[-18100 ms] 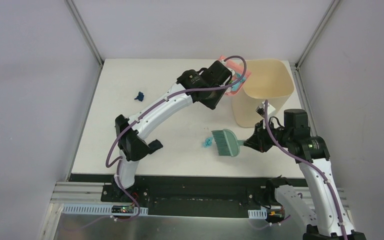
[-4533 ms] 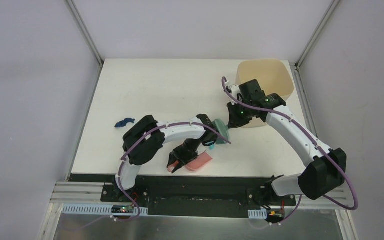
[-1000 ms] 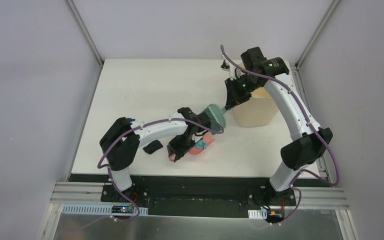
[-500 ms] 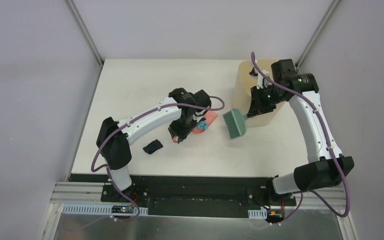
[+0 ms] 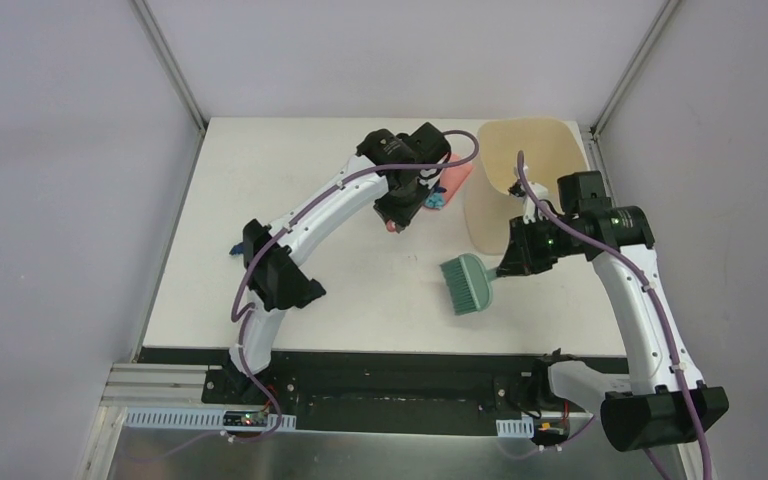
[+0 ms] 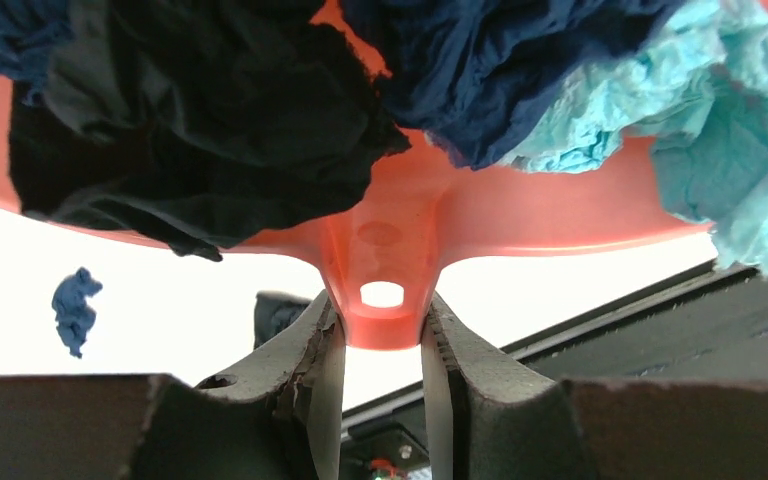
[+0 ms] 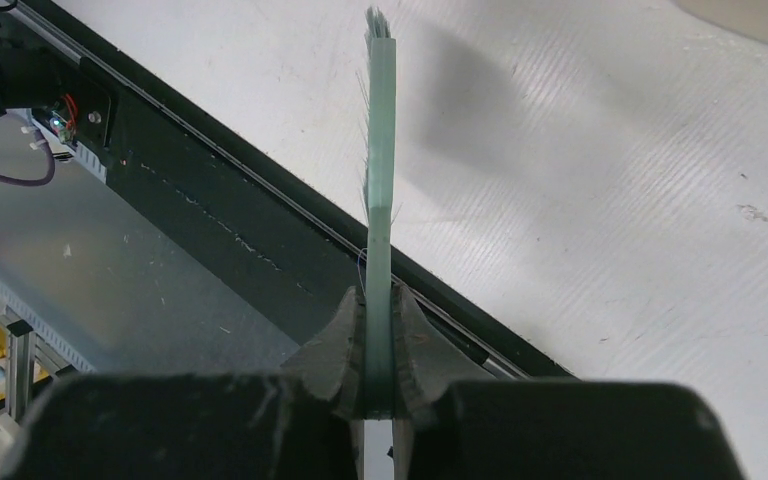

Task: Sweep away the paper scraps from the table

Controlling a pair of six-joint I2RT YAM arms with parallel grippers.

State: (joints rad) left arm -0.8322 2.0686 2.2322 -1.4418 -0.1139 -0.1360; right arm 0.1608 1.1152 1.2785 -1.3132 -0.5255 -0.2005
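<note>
I need to move the dustpan (image 5: 455,178) back and down with my left gripper to the clear tabletop beside the brush's bristles and release it there.
My left gripper (image 5: 400,212) (image 6: 380,305) is shut on the handle of the pink dustpan (image 5: 455,178) (image 6: 400,215), held up at the back of the table (image 5: 290,170) beside the beige bin. In the pan lie paper scraps: a black wad (image 6: 190,130), a dark blue one (image 6: 500,70) and a light teal one (image 6: 700,130) (image 5: 436,201). One dark blue scrap (image 6: 75,310) (image 5: 235,247) lies on the table, partly behind the left arm. My right gripper (image 5: 505,268) (image 7: 380,300) is shut on the teal brush (image 5: 468,283) (image 7: 380,150), in front of the bin.
The tall beige bin (image 5: 525,185) stands at the back right corner, just right of the dustpan. The table's black front rail (image 7: 260,260) runs in front of the brush. Grey frame posts (image 5: 165,60) rise at the far corners.
The left arm has carried the loaded dustpan from the table's middle up and back to the bin's left side. The right arm has swung the brush to the front of the bin.
</note>
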